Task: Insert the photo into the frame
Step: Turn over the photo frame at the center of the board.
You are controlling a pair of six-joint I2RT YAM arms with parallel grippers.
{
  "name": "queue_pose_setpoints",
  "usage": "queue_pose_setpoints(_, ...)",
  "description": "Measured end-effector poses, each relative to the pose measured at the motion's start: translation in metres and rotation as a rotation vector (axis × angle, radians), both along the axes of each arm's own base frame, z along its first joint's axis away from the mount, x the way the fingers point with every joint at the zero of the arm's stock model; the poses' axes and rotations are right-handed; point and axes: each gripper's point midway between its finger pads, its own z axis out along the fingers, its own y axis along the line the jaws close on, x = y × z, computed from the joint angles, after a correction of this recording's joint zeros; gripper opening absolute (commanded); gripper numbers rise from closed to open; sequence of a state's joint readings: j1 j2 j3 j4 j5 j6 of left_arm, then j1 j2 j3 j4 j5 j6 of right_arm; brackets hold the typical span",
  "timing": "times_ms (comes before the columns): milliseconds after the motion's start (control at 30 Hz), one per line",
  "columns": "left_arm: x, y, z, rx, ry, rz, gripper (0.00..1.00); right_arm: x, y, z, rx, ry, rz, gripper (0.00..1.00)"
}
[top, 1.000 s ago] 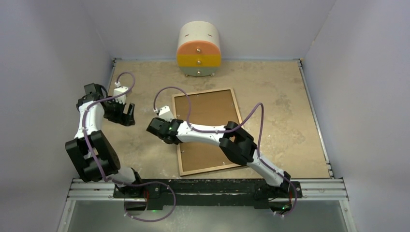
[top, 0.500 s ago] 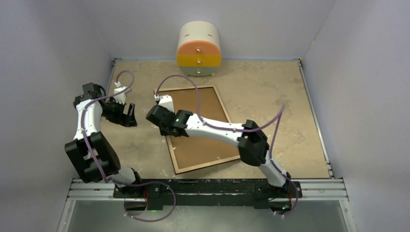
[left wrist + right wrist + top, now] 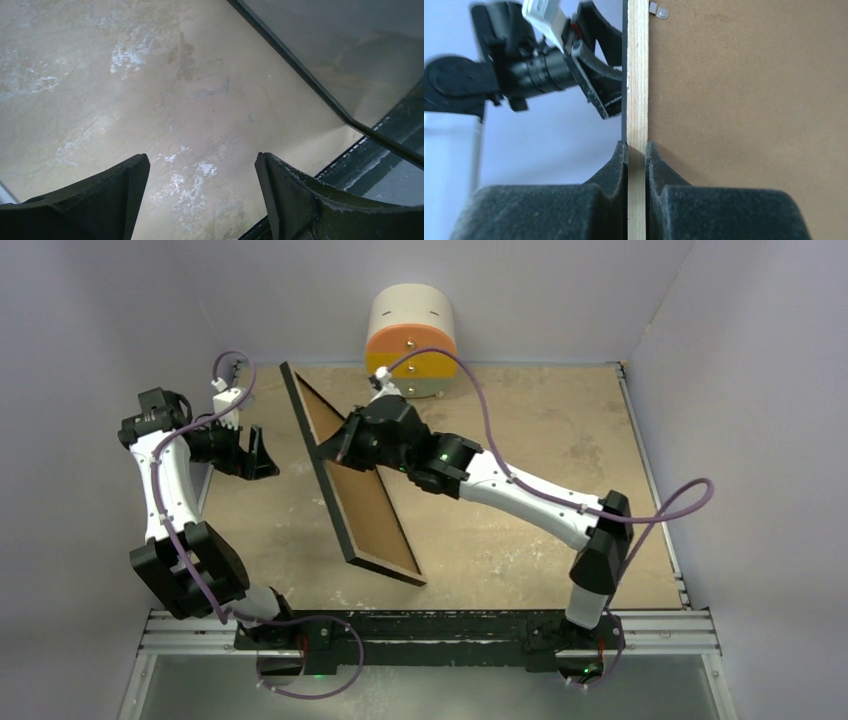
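Note:
My right gripper should next swing the frame's raised edge to the right in the top view, past the frame's lower edge [image 3: 402, 527], and release it there, because the frame's backing faces up.
The frame [image 3: 340, 502] stands steeply on its long edge across the table's middle. Its brown backing board [image 3: 365, 505] faces right and its black front faces left. My right gripper [image 3: 337, 443] is shut on the frame's raised upper edge; in the right wrist view the gripper [image 3: 637, 147] pinches the light wood rim [image 3: 638, 75] beside the backing board [image 3: 749, 100]. My left gripper [image 3: 262, 454] is open and empty left of the frame. In the left wrist view it [image 3: 201, 160] hovers over the table, with the frame's black edge and dim glass front [image 3: 350, 55] at upper right. I cannot make out the photo.
A rounded white, orange and yellow drawer unit [image 3: 412, 340] stands at the back wall, just behind the right arm. A small metal clip [image 3: 659, 10] sits on the backing board's rim. The tan table top [image 3: 560, 440] is walled on three sides.
My right gripper has swung the frame up from lying flat to standing steeply on edge, moving toward the back. My left gripper has shifted slightly back and left.

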State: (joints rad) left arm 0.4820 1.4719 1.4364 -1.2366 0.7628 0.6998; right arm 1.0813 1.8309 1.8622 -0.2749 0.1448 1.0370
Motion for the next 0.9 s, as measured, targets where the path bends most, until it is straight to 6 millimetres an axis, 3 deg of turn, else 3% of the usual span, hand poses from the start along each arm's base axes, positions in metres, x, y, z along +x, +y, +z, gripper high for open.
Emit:
queue_pose_setpoints(200, 0.001, -0.027, 0.008, -0.066, -0.005, -0.051, 0.80, 0.026, -0.046, 0.012, 0.161, 0.066, -0.071, 0.00)
queue_pose_setpoints(333, 0.016, -0.072, 0.022, -0.077, -0.052, -0.142, 0.80, 0.042, -0.071, 0.015, 0.207, 0.086, -0.104, 0.00)
queue_pose_setpoints(467, 0.033, -0.128, 0.053, -0.074, -0.154, -0.253, 0.79, 0.053, -0.101, 0.016, 0.249, 0.105, -0.119, 0.00)
queue_pose_setpoints(533, 0.039, -0.153, 0.070, -0.072, -0.205, -0.300, 0.79, 0.056, -0.117, 0.016, 0.263, 0.111, -0.132, 0.09)
queue_pose_setpoints(667, 0.052, -0.197, 0.090, -0.066, -0.280, -0.370, 0.78, 0.064, -0.154, 0.015, 0.280, 0.107, -0.174, 0.46)
queue_pose_setpoints(733, 0.059, -0.216, 0.091, -0.059, -0.286, -0.392, 0.78, 0.069, -0.174, 0.014, 0.273, 0.099, -0.205, 0.58)
queue_pose_setpoints(900, 0.074, -0.246, 0.077, -0.028, -0.262, -0.425, 0.77, 0.082, -0.211, 0.001, 0.209, 0.101, -0.270, 0.69)
